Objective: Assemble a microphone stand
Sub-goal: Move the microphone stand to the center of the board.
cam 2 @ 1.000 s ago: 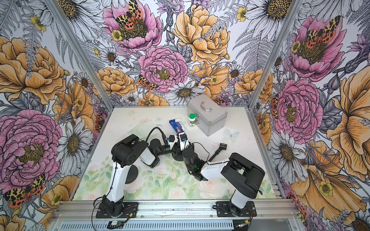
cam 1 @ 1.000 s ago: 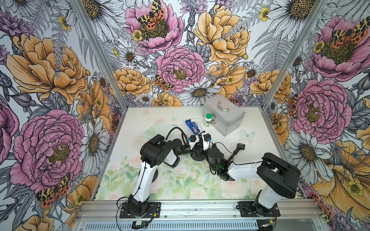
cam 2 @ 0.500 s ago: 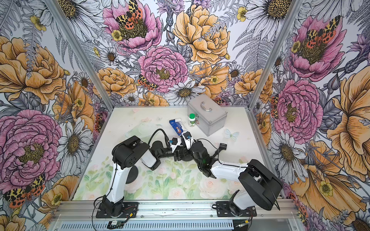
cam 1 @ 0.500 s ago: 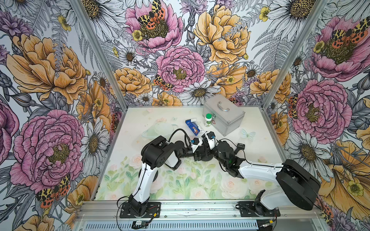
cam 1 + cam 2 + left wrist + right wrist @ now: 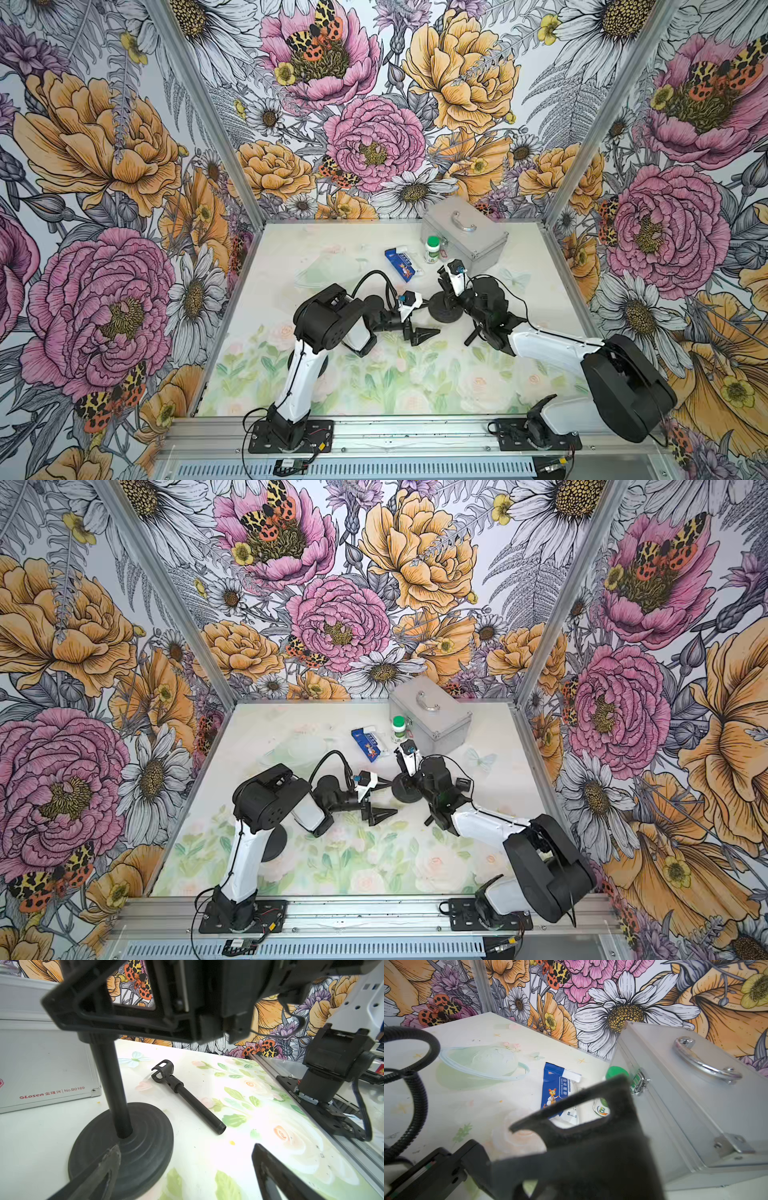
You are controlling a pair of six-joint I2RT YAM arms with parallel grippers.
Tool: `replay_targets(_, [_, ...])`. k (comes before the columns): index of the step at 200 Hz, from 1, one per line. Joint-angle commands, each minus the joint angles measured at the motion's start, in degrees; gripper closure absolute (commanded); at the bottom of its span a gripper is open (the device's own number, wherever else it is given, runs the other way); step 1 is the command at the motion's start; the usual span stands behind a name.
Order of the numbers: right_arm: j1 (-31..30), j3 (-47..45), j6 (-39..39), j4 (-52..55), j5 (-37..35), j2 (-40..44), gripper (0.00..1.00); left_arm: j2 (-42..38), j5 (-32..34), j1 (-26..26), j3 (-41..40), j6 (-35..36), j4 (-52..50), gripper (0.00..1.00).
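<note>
My right gripper moves outward with the pole to the mat near the green-capped bottle next and releases the pole's top, since the pole stands upright in its base.
The stand's round black base [image 5: 444,316] [image 5: 143,1147] is being carried over the mat mid-table, with its pole [image 5: 112,1088] upright in it. My right gripper [image 5: 448,291] is shut on the pole's top, directly above the base. In both top views it hides the pole. My left gripper [image 5: 428,318] [image 5: 187,1159] stands open just left of the base, one fingertip [image 5: 108,1163] over the base's rim, nothing held. A second black rod with a mic clip [image 5: 187,1097] lies flat on the mat right of the base, mostly under the right arm in a top view [image 5: 463,783].
A silver case [image 5: 465,237] stands at the back right, close behind the base. A green-capped bottle [image 5: 432,249] and a blue packet [image 5: 400,264] lie beside it. The aluminium rail [image 5: 415,432] runs along the front edge.
My left gripper has opened, let go of the stand and stayed nearly in place as the stand moved away to the right. The right arm has swung out to the right, its shut gripper carrying the stand, base and all, right and slightly back.
</note>
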State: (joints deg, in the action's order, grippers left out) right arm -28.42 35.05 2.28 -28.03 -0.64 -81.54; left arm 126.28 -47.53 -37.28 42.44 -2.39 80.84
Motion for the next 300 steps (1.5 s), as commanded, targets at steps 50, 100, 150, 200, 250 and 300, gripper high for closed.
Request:
replay_targets(50, [5.0, 15.54, -1.19, -4.33, 4.31, -13.09, 1.0, -3.65, 2.16, -1.42, -2.88, 3.89, 0.07, 0.01])
replay_targets(100, [5.17, 18.84, -3.62, -7.86, 4.8, -19.33, 1.0, -3.6, 2.39, -1.44, -2.97, 4.05, 0.06, 0.01])
replay_targets(150, [5.14, 14.12, -5.41, -7.37, 3.98, -16.71, 0.65, -3.59, 2.24, -1.13, -2.8, 3.66, 0.05, 0.01])
replay_targets(200, [5.01, 7.7, -6.11, -2.49, 8.24, -7.4, 0.52, -5.72, 6.12, -1.26, -4.51, 4.42, 0.07, 0.01])
replay_targets(250, [3.84, -3.19, -6.79, 3.62, 9.21, 5.52, 0.0, -10.16, 16.49, -1.18, -9.38, 8.06, 0.07, 0.01])
replay_targets(300, [-6.77, -3.3, -2.28, 25.54, -10.8, 18.3, 0.0, -19.0, 24.64, -1.61, -12.89, 6.01, 0.09, 0.01])
